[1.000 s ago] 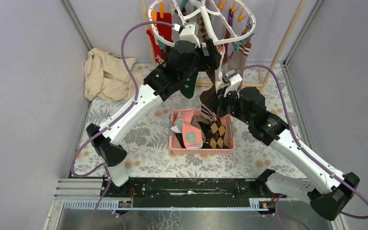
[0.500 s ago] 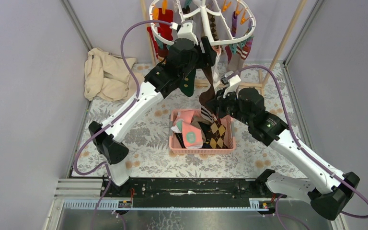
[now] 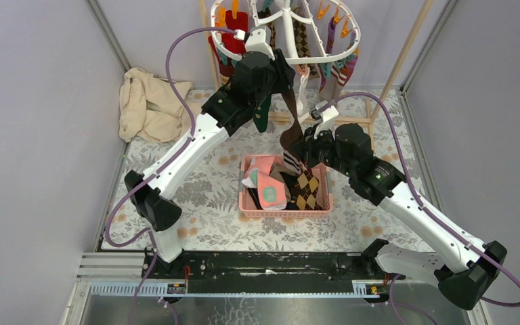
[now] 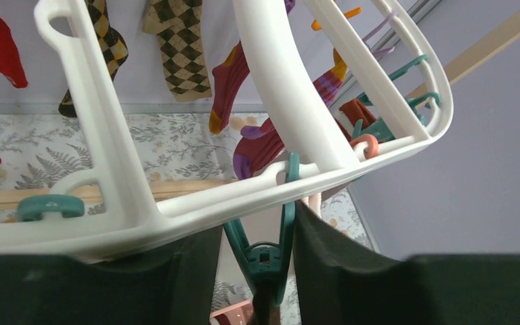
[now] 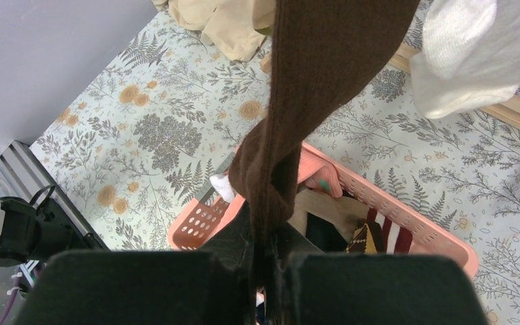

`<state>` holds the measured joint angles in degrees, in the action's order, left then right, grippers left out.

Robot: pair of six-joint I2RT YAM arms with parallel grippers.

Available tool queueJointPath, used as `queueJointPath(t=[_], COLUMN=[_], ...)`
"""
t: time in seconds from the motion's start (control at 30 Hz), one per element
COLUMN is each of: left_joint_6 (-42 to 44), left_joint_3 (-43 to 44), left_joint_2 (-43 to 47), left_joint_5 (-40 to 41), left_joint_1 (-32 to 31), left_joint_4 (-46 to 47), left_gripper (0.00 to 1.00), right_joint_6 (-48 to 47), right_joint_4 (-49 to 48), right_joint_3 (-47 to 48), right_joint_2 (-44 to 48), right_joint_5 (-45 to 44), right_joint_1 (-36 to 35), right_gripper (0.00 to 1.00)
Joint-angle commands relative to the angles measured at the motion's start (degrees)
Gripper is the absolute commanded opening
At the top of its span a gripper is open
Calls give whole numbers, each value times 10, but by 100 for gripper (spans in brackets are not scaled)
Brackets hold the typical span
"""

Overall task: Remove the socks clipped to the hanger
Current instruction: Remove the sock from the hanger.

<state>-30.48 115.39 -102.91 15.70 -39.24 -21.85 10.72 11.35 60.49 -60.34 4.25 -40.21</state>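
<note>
The basket below already holds other socks. My right gripper needs to move down and back to release the brown sock inside the pink basket.
The white hanger hangs at the back with socks clipped round its rim: a red one, an argyle one, a purple one. My left gripper is raised just under the rim, its dark fingers pressed on both handles of a teal clip. That clip still pinches the top of a long brown sock. The sock hangs down to my right gripper, which is shut on its lower end above the basket.
A pink slotted basket holding several socks sits on the floral mat below the grippers. A beige cloth lies at the back left. Wooden poles frame the hanger. A white sock hangs beside the brown one.
My left arm has moved a little to the left just under the hanger's rim and its jaws have narrowed onto the teal clip. The right gripper has stayed shut on the brown sock, nearly still.
</note>
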Motion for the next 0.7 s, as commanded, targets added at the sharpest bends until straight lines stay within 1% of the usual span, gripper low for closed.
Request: queueJointPath(t=[0.0,0.07,0.17,0.2,0.23,0.43,0.57,0.63,0.67], left_joint_6=[1,0,1,1,0,1,1,2,2], left_joint_3=[9,9,9,9,9,5,0,-5,-10], left_joint_2=[7,7,7,8,8,12,15,17,19], left_joint_5=[10,8,5,3,2,-2,-5,-12,-17], left_joint_1=[7,8,11,12,13,18,19,20,20], left_joint_4=[33,34,32,30,30,29,29,33,35], left_gripper=[41,34,19,16,15,15,19,25,31], right_joint_6=[-7,-8,-8,-9,-9,-11,-13,-15,-15], right_joint_4=[-15,-14,-12,-11,-9,8,21,26,28], right_joint_3=[24,24,22,21,19,0,-17,-25,-29], right_joint_2=[-2,-2,-1,0,2,19,35,40,42], right_joint_5=[14,15,15,15,15,12,15,19,23], right_joint_1=[-7,-7,-8,-8,-8,-8,-8,-8,-8], right_gripper=[0,0,0,0,0,0,0,0,0])
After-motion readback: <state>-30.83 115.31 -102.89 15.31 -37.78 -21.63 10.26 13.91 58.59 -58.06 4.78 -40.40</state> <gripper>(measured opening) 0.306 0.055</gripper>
